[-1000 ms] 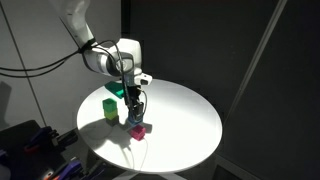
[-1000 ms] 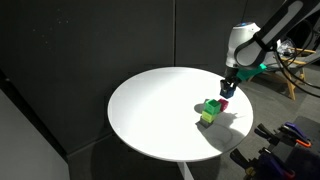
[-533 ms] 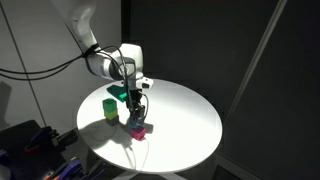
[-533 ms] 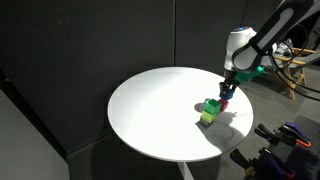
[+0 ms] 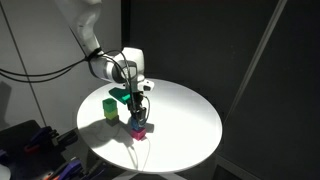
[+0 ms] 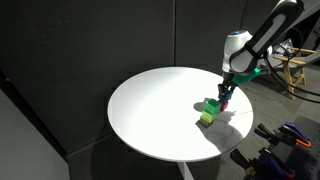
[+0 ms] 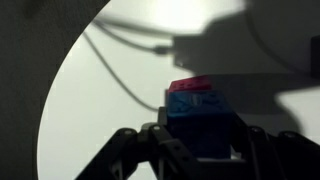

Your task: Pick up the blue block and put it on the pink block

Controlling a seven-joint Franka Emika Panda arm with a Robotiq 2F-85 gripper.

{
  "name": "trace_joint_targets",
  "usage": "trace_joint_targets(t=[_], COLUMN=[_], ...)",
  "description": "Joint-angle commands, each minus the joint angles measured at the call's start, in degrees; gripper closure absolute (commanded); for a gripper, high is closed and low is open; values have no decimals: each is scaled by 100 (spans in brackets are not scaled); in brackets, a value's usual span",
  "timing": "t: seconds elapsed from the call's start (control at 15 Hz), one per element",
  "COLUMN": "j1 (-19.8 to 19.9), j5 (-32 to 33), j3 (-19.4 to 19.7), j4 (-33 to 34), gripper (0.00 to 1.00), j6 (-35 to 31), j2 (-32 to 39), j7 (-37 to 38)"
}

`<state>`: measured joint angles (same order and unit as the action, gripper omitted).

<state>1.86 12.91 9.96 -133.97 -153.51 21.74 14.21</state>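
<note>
The pink block (image 5: 141, 130) (image 7: 190, 85) is directly below, so the robot's gripper will next lower the blue block a little onto the top of the pink block, then open to let go.
My gripper (image 7: 200, 138) is shut on the blue block (image 7: 200, 118), whose sides sit between the two dark fingers (image 7: 150, 145). The pink block (image 7: 190, 85) shows as a magenta strip just past the blue block's far edge. In an exterior view the gripper (image 5: 137, 113) hangs straight down over the white table, with the blue block (image 5: 137, 120) right above the pink block (image 5: 141, 130). I cannot tell whether the two blocks touch. In an exterior view the gripper (image 6: 225, 96) hides only part of the blue block, and most of the pink block (image 6: 223, 105) shows.
A yellow-green cube (image 5: 110, 108) (image 6: 208, 114) stands close beside the pink block. The round white table (image 5: 185, 115) (image 6: 150, 110) has open surface beyond the blocks and its edge (image 6: 235, 140) lies near them. Dark curtains surround the table.
The arm has come down a little with the blue block, closer to the pink block. The jaws have stayed shut on it.
</note>
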Motion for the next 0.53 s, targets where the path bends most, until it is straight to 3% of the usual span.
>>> trace_joint_targets(t=[0.0, 0.47], j1=[-75, -37], j5=[-14, 9], j3=[93, 58], j4=[145, 154], gripper=[68, 68], j6=[-77, -134], j2=[128, 167], j7=[-67, -363])
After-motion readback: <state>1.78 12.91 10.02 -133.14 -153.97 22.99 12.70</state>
